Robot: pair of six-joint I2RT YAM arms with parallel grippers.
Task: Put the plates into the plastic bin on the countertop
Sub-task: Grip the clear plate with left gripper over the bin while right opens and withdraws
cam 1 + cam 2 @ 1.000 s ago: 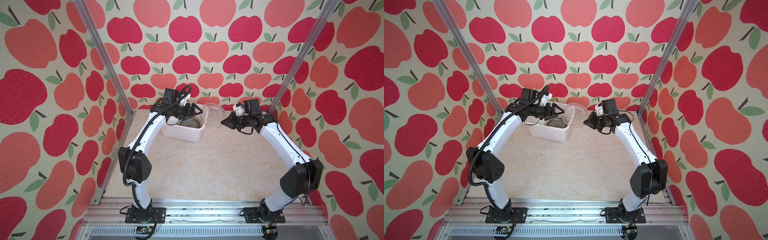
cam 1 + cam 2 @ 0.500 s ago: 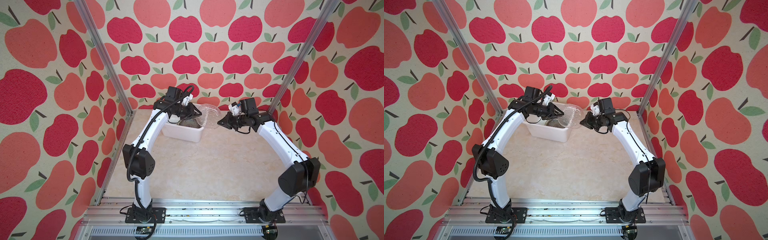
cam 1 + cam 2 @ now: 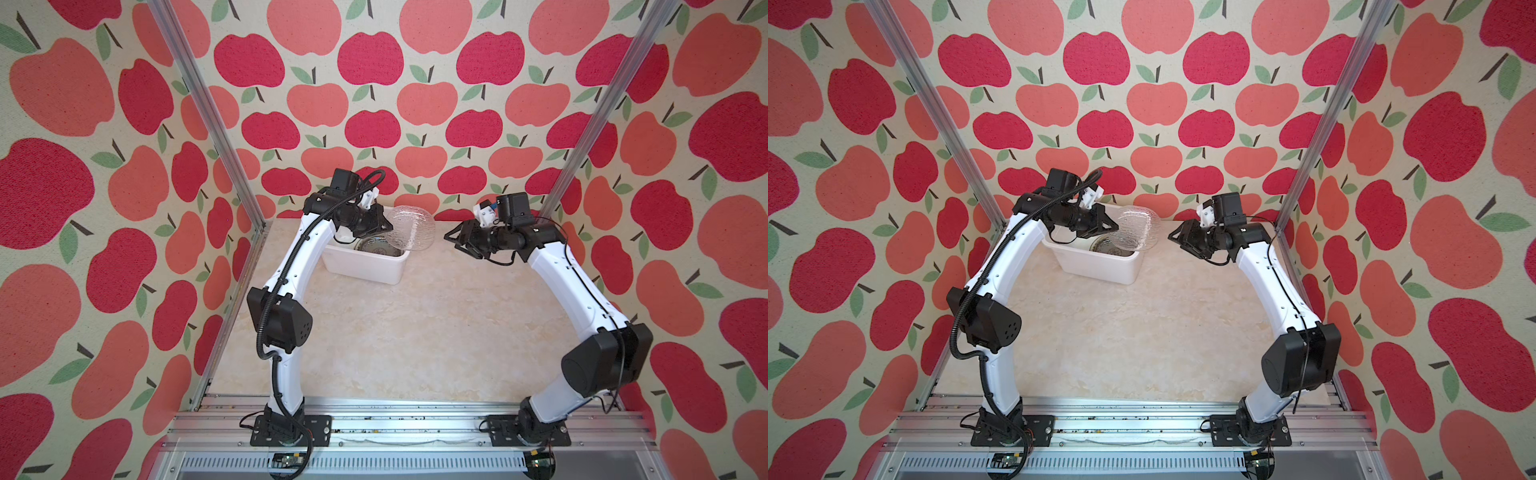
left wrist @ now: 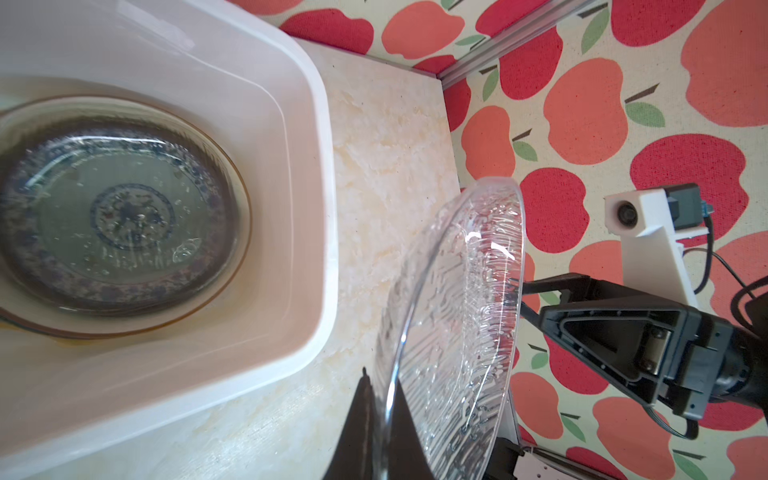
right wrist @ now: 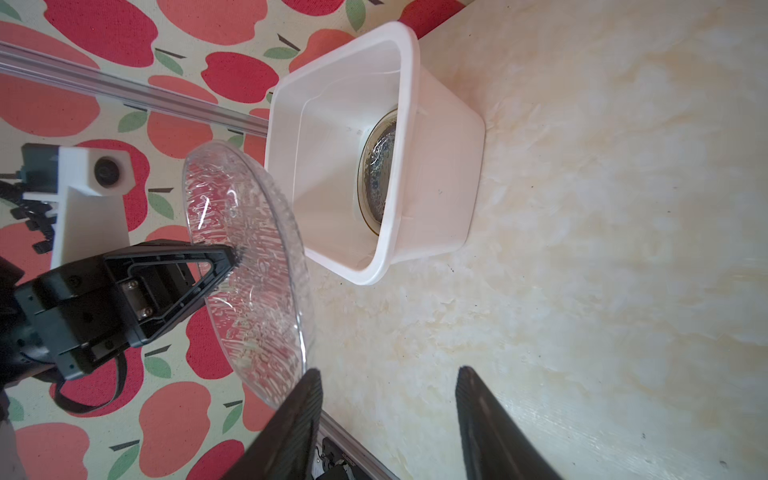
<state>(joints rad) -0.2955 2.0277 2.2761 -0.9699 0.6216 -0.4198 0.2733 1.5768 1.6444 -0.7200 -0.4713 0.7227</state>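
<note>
My left gripper should next bring the clear plate (image 3: 412, 229) in over the bin, lower it onto the stack of plates and let go of the clear plate's rim, since the stack is in the bin and the clear plate is still held up off to the side of it.
A clear ribbed glass plate (image 3: 412, 229) (image 3: 1138, 227) stands on edge in the air just past the right end of the plastic bin (image 3: 365, 272) (image 3: 1100, 266). My left gripper (image 3: 388, 227) (image 4: 380, 386) is shut on its rim, one finger on each face of the plate (image 4: 457, 311). My right gripper (image 3: 451, 239) (image 5: 386, 374) is open with nothing between its jaws, a short way right of the plate (image 5: 249, 266). In the bin (image 4: 328, 166) lies a stack of plates (image 4: 120, 216), an amber glass one over a blue-patterned one. The bin sits at the back of the countertop (image 3: 415, 332).
Apple-patterned walls close in the back and both sides, with aluminium posts (image 3: 208, 112) at the rear corners. A metal rail (image 3: 395, 415) carrying both arm bases runs along the front edge.
My left gripper has shut on the glass plate's rim. My right gripper has let the plate go, opened, and drawn back to the right.
</note>
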